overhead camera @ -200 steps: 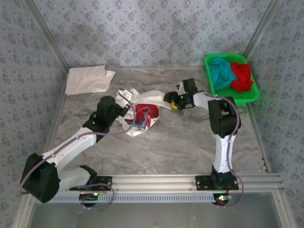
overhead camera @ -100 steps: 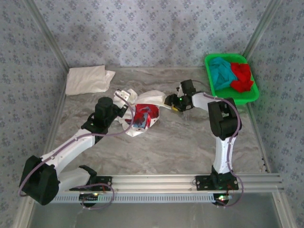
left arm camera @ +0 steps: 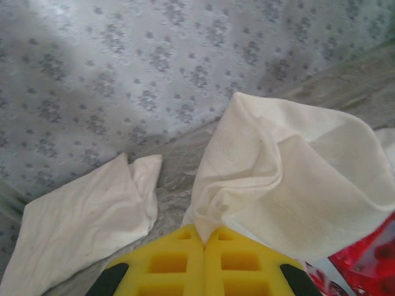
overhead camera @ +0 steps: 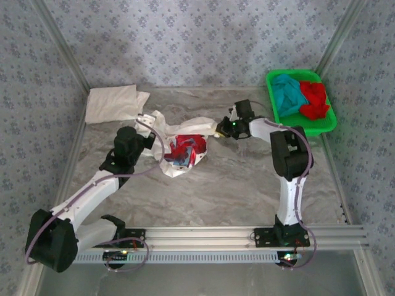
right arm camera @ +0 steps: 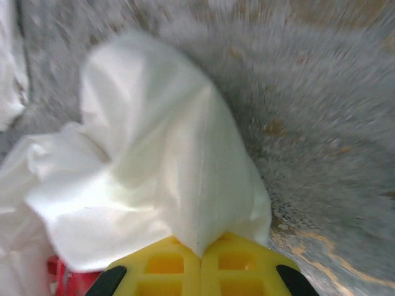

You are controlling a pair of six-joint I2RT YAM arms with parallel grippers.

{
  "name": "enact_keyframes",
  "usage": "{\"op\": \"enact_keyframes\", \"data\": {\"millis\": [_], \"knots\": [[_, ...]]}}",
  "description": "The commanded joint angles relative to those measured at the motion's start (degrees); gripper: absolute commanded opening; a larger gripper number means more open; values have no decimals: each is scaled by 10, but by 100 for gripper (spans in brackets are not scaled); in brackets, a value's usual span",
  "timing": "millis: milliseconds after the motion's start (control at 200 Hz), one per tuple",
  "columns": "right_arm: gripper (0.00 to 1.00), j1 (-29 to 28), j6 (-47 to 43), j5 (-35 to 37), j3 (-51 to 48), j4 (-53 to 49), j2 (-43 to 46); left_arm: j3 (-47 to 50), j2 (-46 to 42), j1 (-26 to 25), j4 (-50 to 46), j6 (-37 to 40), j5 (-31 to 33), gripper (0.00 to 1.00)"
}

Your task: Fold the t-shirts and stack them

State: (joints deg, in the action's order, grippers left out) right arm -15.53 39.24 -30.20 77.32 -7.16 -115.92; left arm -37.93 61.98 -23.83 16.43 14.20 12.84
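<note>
The shirt lies crumpled, so the robot's right gripper will next lift, pull away from the left gripper, then let go of the shirt's edge high above the tabletop (overhead camera: 256, 97) beside the basket.
A white t-shirt with red-and-blue print (overhead camera: 184, 150) lies crumpled in the middle of the table. My left gripper (overhead camera: 145, 121) is shut on its left edge, and white cloth (left arm camera: 290, 179) rises out from between the yellow fingers (left arm camera: 173, 259). My right gripper (overhead camera: 220, 129) is shut on the shirt's right edge, with a white fold (right arm camera: 160, 166) pinched between its yellow fingers (right arm camera: 247, 265). Another white t-shirt (overhead camera: 113, 102) lies folded at the back left, also seen in the left wrist view (left arm camera: 80, 216). A teal t-shirt (overhead camera: 288, 92) and a red t-shirt (overhead camera: 315, 98) sit in the green basket.
The green basket (overhead camera: 332, 123) stands at the back right beside the patterned wall. Patterned walls close in the back and both sides. The near half of the marble table (overhead camera: 234, 191) is bare, with the arm rail along its front edge.
My right gripper closed on the printed shirt's right edge. My left gripper pulled its held edge left and back, spreading the shirt wider.
</note>
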Motion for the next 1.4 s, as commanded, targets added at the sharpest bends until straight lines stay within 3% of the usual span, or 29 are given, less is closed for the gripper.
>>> {"op": "enact_keyframes", "data": {"millis": [0, 370, 600, 919, 1029, 1144, 1234, 1394], "knots": [[0, 28, -4, -3, -7, 5, 89, -5, -29, 27, 33, -31, -12, 0], [0, 114, -80, -17, -47, -71, 393, -84, -158, 54, -37, 15, -20, 0], [0, 120, -110, -3, -10, -152, 572, -159, -235, 54, -102, 24, -62, 0], [0, 118, -121, 36, 97, -253, 754, -399, -285, 54, -247, 99, -113, 0], [0, 120, -121, 62, 110, -262, 763, -525, -236, 54, -320, 85, -144, 0], [0, 120, -123, 80, 101, -237, 710, -637, -128, 54, -389, 99, -140, 0], [0, 119, -124, 101, 101, -202, 634, -665, -30, 59, -364, 89, -120, 0], [0, 118, -139, 177, 107, -137, 489, -765, 189, 77, -351, 78, -151, 0]]}}
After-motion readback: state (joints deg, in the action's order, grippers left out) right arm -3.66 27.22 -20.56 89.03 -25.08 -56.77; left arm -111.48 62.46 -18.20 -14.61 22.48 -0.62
